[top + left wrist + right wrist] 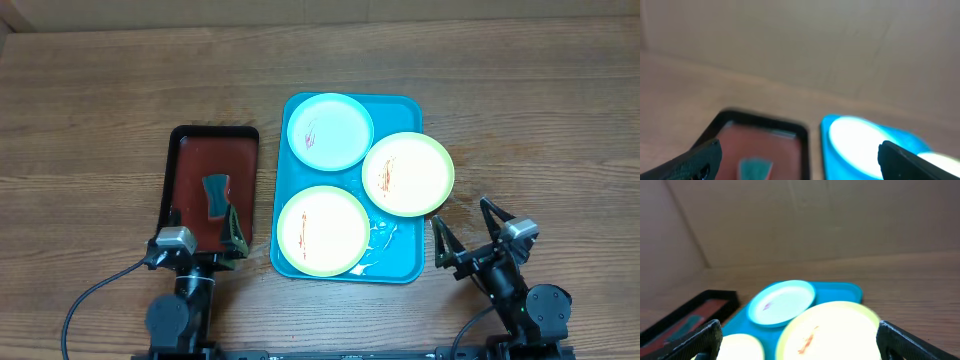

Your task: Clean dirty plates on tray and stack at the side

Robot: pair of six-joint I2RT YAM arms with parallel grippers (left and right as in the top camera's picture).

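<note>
The robot's right gripper needs to tilt downward next, because the tray is empty beside the smeared front plate and leaves the plate's rim open, then lower onto that rim (pixel 366 242) (pixel 762 351).
Three plates lie on the turquoise tray (pixel 400 262). The pale blue plate (pixel 330 130) is at the back, a yellow-green plate (pixel 407 174) overhangs the right rim, another yellow-green plate (pixel 322 230) is at the front. The yellow-green plates carry red-orange smears, the blue one a pink-purple smear. My left gripper (pixel 205 243) is open and empty over the near end of the dark red tray. My right gripper (pixel 468 232) is open and empty, just right of the turquoise tray's front corner. In the right wrist view the smeared yellow-green plate (pixel 835 330) lies between the fingers, the blue plate (pixel 781 303) behind.
A dark red, black-rimmed tray (pixel 190 175) lies left of the turquoise tray, holding a teal sponge (pixel 215 195); both show blurred in the left wrist view (pixel 756 167). Clear liquid glistens on the turquoise tray's front right. A cardboard wall stands behind the wooden table.
</note>
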